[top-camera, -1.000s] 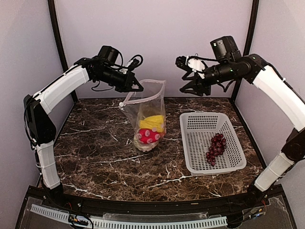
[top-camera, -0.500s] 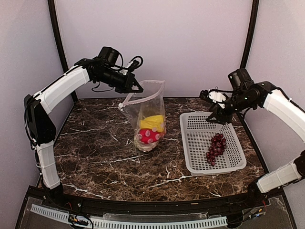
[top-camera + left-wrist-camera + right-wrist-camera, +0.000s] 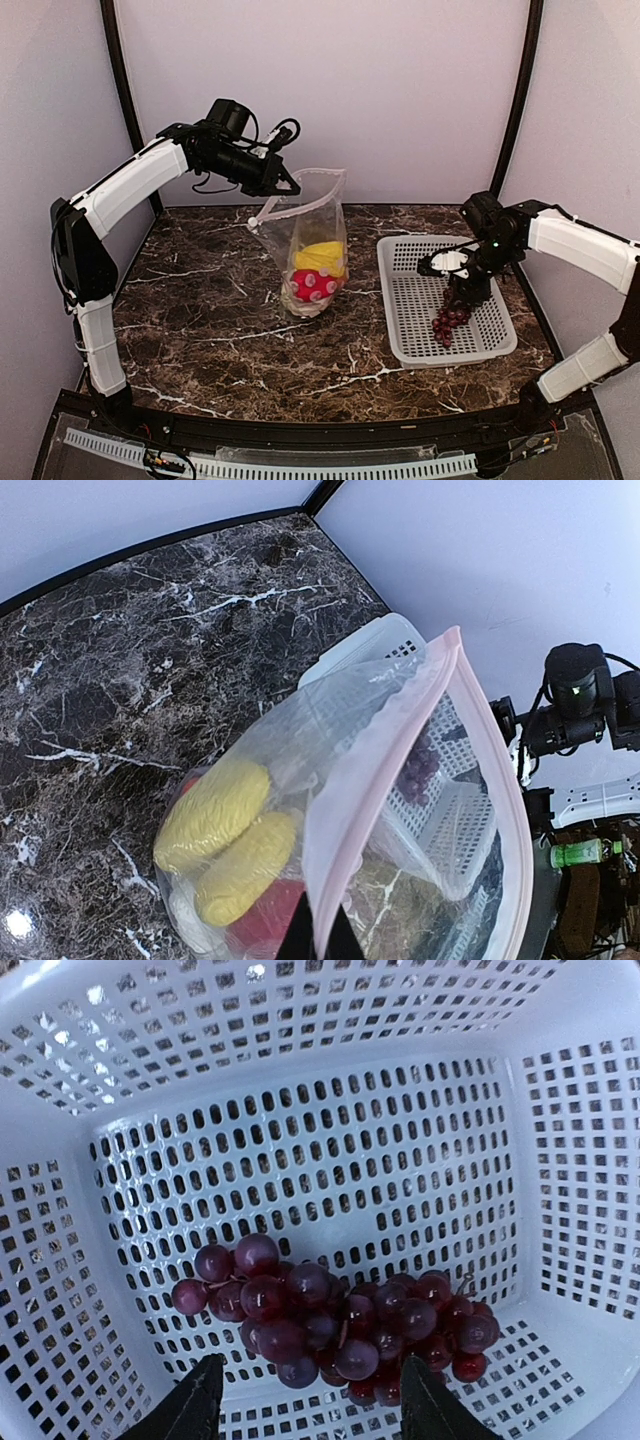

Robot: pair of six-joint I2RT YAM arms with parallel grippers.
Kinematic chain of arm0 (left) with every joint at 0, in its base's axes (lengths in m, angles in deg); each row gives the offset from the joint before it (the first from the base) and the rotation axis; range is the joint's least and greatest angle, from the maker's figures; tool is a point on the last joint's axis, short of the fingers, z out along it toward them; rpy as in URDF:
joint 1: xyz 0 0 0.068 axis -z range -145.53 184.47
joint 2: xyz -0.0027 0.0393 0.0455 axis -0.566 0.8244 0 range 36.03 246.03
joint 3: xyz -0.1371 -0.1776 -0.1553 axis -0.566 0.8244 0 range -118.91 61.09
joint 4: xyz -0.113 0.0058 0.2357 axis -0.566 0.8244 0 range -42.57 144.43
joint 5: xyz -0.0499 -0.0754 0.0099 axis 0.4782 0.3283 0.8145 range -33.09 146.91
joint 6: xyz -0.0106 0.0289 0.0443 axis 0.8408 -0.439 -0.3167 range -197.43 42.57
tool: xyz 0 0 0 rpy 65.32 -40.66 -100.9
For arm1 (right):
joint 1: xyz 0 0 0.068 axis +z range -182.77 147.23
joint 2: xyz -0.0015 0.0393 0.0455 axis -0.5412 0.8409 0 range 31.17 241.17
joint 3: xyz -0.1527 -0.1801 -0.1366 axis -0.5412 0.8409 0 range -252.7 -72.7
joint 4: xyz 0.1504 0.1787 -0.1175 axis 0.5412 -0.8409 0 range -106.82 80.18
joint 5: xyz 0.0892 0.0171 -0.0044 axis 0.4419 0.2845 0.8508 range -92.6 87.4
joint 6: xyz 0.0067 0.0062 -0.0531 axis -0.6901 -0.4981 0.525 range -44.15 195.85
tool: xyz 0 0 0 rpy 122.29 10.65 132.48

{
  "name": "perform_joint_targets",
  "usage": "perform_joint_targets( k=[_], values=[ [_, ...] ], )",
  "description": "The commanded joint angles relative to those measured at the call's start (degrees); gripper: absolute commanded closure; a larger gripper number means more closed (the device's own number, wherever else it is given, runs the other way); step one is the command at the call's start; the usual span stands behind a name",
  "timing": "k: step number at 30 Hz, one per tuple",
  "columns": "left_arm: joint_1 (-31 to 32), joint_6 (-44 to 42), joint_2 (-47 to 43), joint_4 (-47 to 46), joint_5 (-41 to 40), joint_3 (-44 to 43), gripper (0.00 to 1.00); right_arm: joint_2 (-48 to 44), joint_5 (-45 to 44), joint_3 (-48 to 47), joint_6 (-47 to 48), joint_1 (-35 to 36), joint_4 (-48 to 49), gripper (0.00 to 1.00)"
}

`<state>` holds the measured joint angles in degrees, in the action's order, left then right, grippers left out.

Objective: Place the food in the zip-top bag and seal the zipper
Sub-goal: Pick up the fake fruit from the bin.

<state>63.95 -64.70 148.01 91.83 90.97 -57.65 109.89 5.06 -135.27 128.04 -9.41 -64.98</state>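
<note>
My right gripper moves down deeper into the basket and slightly toward the bag next, onto the middle of the grape bunch [image 3: 454, 315] [image 3: 332, 1328], since its open fingers still hover above.
My left gripper [image 3: 290, 186] is shut on the pink zipper edge [image 3: 400, 750] of the clear zip-top bag [image 3: 310, 240] and holds it up with its mouth open. Inside the bag lie two yellow pieces [image 3: 225, 835] and a red dotted piece, with something white at the bottom. The dark purple grape bunch [image 3: 335, 1315] lies in the white basket [image 3: 415, 300]. My right gripper [image 3: 310, 1415] is open just above the grapes [image 3: 450, 318], one finger on each side of the bunch. The cauliflower and pumpkin do not show clearly.
The white perforated basket [image 3: 300, 1120] stands on the dark marble table [image 3: 200, 320] right of the bag. Grey walls close the back and sides.
My right arm has swung down from high at the back into the basket, over the grapes. The left arm and the bag have not moved.
</note>
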Motion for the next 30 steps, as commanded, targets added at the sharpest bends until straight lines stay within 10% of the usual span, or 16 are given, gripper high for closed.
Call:
perform_joint_targets(
  k=[1,22,30],
  values=[
    [0.0,-0.7,-0.6,0.2,0.6,1.2,0.99,1.7,-3.6,2.5,3.1,-0.1,0.0,0.41],
    [0.0,-0.9,-0.6,0.9,1.3,1.8,0.99,11.2,-8.5,6.5,4.3,-0.1,8.9,0.36],
    [0.0,-0.8,-0.5,0.8,1.3,2.2,0.99,14.1,-7.9,6.5,2.9,-0.1,10.0,0.48]
  ],
)
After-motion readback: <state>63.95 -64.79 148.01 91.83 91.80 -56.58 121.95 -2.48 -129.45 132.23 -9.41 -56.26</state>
